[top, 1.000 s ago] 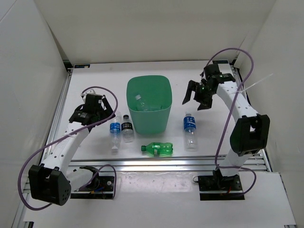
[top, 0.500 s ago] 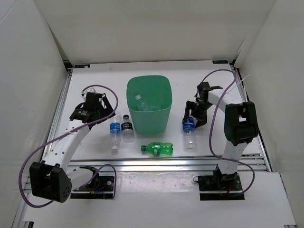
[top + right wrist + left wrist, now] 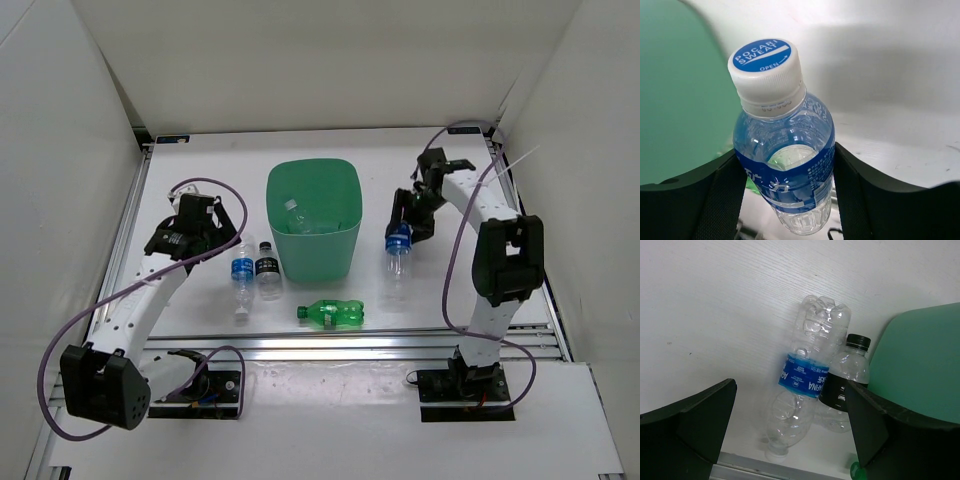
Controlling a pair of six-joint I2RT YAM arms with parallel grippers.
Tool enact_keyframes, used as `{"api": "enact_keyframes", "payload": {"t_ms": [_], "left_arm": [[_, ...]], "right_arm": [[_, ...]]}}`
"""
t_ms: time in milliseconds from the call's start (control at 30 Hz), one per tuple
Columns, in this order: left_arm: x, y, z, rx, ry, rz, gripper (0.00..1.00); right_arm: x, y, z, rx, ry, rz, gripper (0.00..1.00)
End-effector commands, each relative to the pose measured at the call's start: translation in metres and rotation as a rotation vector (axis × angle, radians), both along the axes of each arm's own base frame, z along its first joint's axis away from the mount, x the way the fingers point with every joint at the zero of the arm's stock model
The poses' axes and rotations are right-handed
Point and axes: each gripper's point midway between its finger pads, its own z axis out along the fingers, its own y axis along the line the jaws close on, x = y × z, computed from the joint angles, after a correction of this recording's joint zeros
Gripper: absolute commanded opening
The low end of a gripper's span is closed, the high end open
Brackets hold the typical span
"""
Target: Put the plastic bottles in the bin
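Note:
I will lift the blue-labelled bottle with my right gripper, then swing it over the green bin's opening [image 3: 315,198].
The green bin [image 3: 340,250] stands mid-table with one clear bottle [image 3: 293,211] inside. My right gripper [image 3: 409,224] [image 3: 787,180] is shut on a blue-labelled bottle [image 3: 397,246] [image 3: 785,160], pads pressed on both sides of its label, cap pointing away, just right of the bin [image 3: 680,100]. My left gripper [image 3: 207,228] [image 3: 790,430] is open above a blue-labelled bottle [image 3: 242,274] [image 3: 807,377] and a black-labelled bottle [image 3: 268,270] [image 3: 845,385], both lying left of the bin [image 3: 915,365]. A green bottle [image 3: 333,314] lies in front of the bin.
White walls enclose the table on the left, back and right. A metal rail [image 3: 350,345] runs along the near edge. Purple cables [image 3: 470,250] loop from both arms.
My right gripper dropped from beside the bin's back right to the blue-labelled bottle, shut on it and drew it a little toward the back. The left arm barely moved.

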Motion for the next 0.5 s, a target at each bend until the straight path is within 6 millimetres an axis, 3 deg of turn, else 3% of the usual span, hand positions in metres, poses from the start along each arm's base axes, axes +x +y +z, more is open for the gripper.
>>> {"api": "enact_keyframes", "payload": {"t_ms": [0,167,200,300,333,400,467], "left_arm": [[-0.003,0.005,0.012,-0.007,-0.048,0.031,1.00],[-0.007,0.004,0.010,-0.021,-0.047,0.030,1.00],[-0.009,0.004,0.006,-0.019,-0.038,0.030,1.00],[-0.009,0.004,0.008,-0.021,-0.047,0.030,1.00],[-0.009,0.004,0.008,-0.021,-0.047,0.030,1.00],[-0.009,0.004,0.008,-0.021,-0.047,0.030,1.00],[-0.010,0.005,0.011,-0.017,-0.055,0.024,1.00]], "right_arm": [[0.022,0.003,0.084,0.025,-0.199,-0.003,0.23],[0.040,0.005,0.161,0.052,-0.366,-0.018,0.13],[0.044,0.011,0.188,0.093,-0.427,-0.007,0.13],[0.049,0.021,0.224,0.167,-0.504,0.011,0.13],[0.050,0.027,0.250,0.212,-0.563,0.018,0.13],[0.052,0.038,0.264,0.260,-0.585,0.041,0.13],[0.051,0.053,0.289,0.327,-0.648,0.082,0.13]]}}
